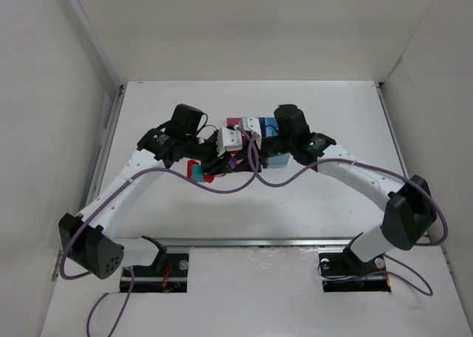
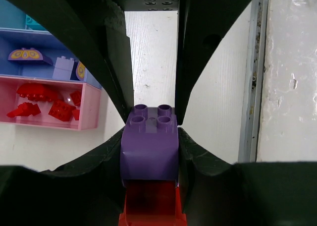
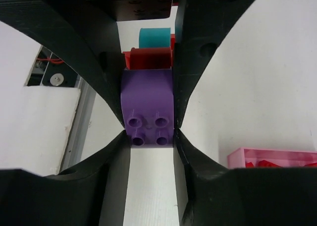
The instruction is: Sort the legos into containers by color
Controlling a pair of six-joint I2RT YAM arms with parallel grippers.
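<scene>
My right gripper draws the purple brick (image 1: 232, 162) outward, away from the red brick, next and releases it over the purple-blue bin (image 1: 263, 125), since purple pieces lie there.
A purple brick (image 2: 150, 146) with a red brick (image 2: 151, 203) joined to its base sits between both grippers, above the table. My left gripper (image 2: 150, 137) is shut on the purple brick's sides. My right gripper (image 3: 148, 137) comes from the opposite side and is shut on the same purple brick (image 3: 147, 102) at its stud end. Behind it are the red brick (image 3: 148, 57) and a teal piece (image 3: 154, 37). In the top view the grippers meet at the purple brick (image 1: 232, 162), in front of the bins. The pink bin (image 2: 44, 123) holds red bricks and the purple-blue bin (image 2: 29, 37) purple ones.
The light blue bin (image 2: 12, 15) is at the left wrist view's top left corner. The bin row (image 1: 235, 120) is mostly hidden under both grippers in the top view. Red and teal pieces (image 1: 201, 174) show below the left gripper. White walls enclose the table (image 1: 332, 196).
</scene>
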